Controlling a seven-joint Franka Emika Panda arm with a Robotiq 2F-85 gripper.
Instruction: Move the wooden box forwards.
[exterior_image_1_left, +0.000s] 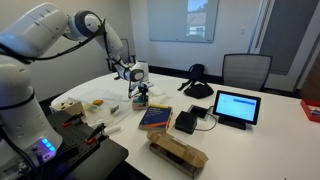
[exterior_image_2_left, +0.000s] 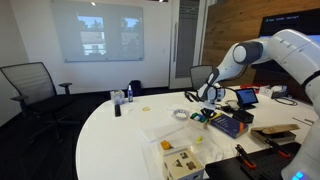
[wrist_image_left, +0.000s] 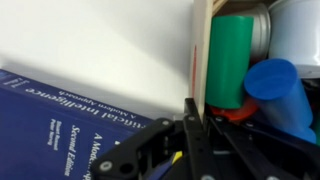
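Note:
The gripper will next drag the wooden box (exterior_image_1_left: 140, 99) back onto the bare tabletop beside the blue book and let go of it, because this place is between gripper and base.
The wooden box (wrist_image_left: 202, 40) is a small low box with tan walls. It holds a green cylinder (wrist_image_left: 232, 55), a blue cylinder (wrist_image_left: 278, 92) and something red. It stands on the white table next to the blue book (wrist_image_left: 60, 125). My gripper (wrist_image_left: 197, 115) is down over the box, and its fingers look shut on the tan side wall. In both exterior views the gripper (exterior_image_1_left: 138, 86) (exterior_image_2_left: 208, 100) sits right on top of the box (exterior_image_1_left: 140, 99) (exterior_image_2_left: 203, 117), with the blue book (exterior_image_1_left: 155, 118) (exterior_image_2_left: 228, 124) just beside it.
A larger brown oblong box (exterior_image_1_left: 178, 152) lies near the table edge. A tablet (exterior_image_1_left: 237, 107) and a black device (exterior_image_1_left: 187, 122) are past the book, and a black bag lies farther back. A white tray (exterior_image_2_left: 182, 157) and sheets of paper lie on the table (exterior_image_2_left: 120, 135).

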